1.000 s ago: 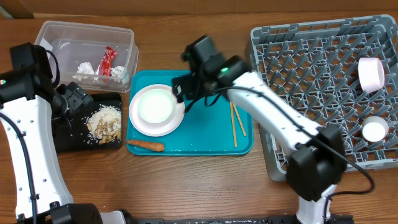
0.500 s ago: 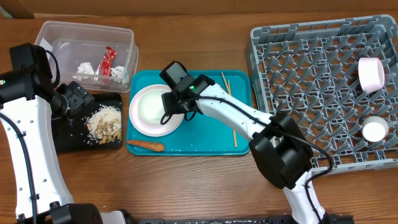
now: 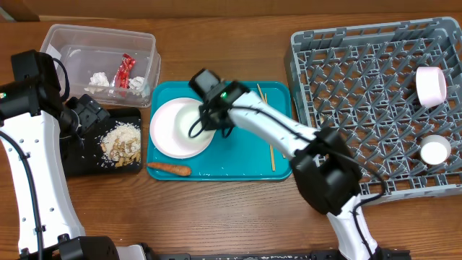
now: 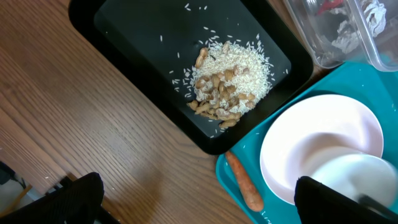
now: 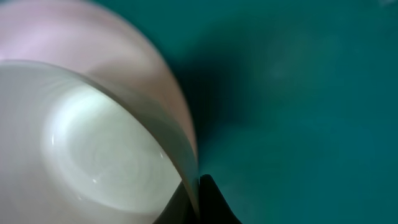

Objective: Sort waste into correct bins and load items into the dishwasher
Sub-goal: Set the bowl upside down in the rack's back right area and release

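The dish rack's far slots beside the cup are empty, so I will raise my right gripper, carry the bowl over them, tilt it, lower it in and let go.
My right gripper is lifting a white bowl (image 3: 186, 119) off the round white plate (image 3: 167, 144) in the teal tray (image 3: 245, 162). My right gripper (image 3: 208, 119) is shut on the bowl's right rim (image 5: 186, 168), one finger inside and one outside; the bowl (image 5: 93, 149) fills the lower left of the right wrist view. The carrot (image 3: 169, 170) lies at the tray's front left. Chopsticks (image 3: 272, 144) lie at the tray's right. My left gripper (image 3: 90, 115) stands open, empty, above the black tray (image 3: 79, 155) holding the rice and nut scraps (image 3: 123, 142). In the left wrist view its fingers (image 4: 78, 199) straddle wood and carrot (image 4: 244, 183).
The clear tub (image 3: 101, 43) at the back left holds a red wrapper (image 3: 126, 72) and a crumpled napkin (image 3: 99, 79). The grey dish rack (image 3: 361, 87) on the right holds a cup (image 3: 431, 85) and a small bowl (image 3: 435, 152).
My right gripper moved down to the bowl and closed on its rim. The left arm has not moved.
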`<state>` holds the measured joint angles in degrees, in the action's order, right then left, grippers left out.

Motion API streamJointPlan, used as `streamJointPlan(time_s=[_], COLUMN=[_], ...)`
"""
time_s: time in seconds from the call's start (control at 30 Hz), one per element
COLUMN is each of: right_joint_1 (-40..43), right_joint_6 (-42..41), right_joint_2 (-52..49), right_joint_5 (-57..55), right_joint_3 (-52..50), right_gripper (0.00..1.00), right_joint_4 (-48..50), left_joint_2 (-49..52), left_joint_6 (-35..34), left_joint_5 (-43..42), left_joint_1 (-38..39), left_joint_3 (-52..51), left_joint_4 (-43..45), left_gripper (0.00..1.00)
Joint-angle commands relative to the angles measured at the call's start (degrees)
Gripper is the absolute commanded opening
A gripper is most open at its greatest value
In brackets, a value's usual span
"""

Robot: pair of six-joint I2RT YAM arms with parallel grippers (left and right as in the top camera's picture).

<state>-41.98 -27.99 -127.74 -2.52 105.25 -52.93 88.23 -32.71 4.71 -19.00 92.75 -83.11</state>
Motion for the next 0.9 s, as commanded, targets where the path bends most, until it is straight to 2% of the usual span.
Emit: streamJointPlan(time_s=[0.0, 0.27, 0.3, 0.4, 0.5, 0.7, 0.87], right_joint_1=[4.5, 16.74, 20.59, 26.4, 31.76, 40.13, 41.64], right_joint_6=[4.04, 3.78, 1.33, -5.05, -9.16, -9.57, -9.57], right_joint_2=[10.82, 19.96, 20.0, 19.96, 19.87, 17.18, 13.07], right_joint_5=[-14.16, -49.05, -58.8, -69.55, -72.43, -72.61, -72.43], right_joint_3=[7.43, 8.52, 8.48, 7.23, 5.33, 0.72, -2.03], right_gripper=[0.04, 0.04, 0.04, 0.04, 0.04, 0.04, 0.04], right_joint_4=[-3.89, -13.16, -15.65, -18.58, -19.39, -17.38, -16.15], left_joint_2=[-0.13, -0.13, -0.13, -0.13, -0.13, -0.13, -0.13], left_joint_6=[-0.72, -0.74, -0.74, -0.74, -0.74, -0.74, -0.74], left_joint_5=[-0.28, -0.28, -0.28, -0.28, -0.31, -0.31, -0.31], left_joint_1=[-0.2, -0.2, -0.2, -0.2, -0.13, -0.09, -0.09], left_joint_3=[0.72, 0.72, 0.72, 0.72, 0.72, 0.72, 0.72], left_joint_4=[0.13, 0.68, 0.81, 1.07, 1.29, 1.38, 1.49], left_gripper=[1.0, 1.0, 1.0, 1.0, 1.0, 1.0, 1.0])
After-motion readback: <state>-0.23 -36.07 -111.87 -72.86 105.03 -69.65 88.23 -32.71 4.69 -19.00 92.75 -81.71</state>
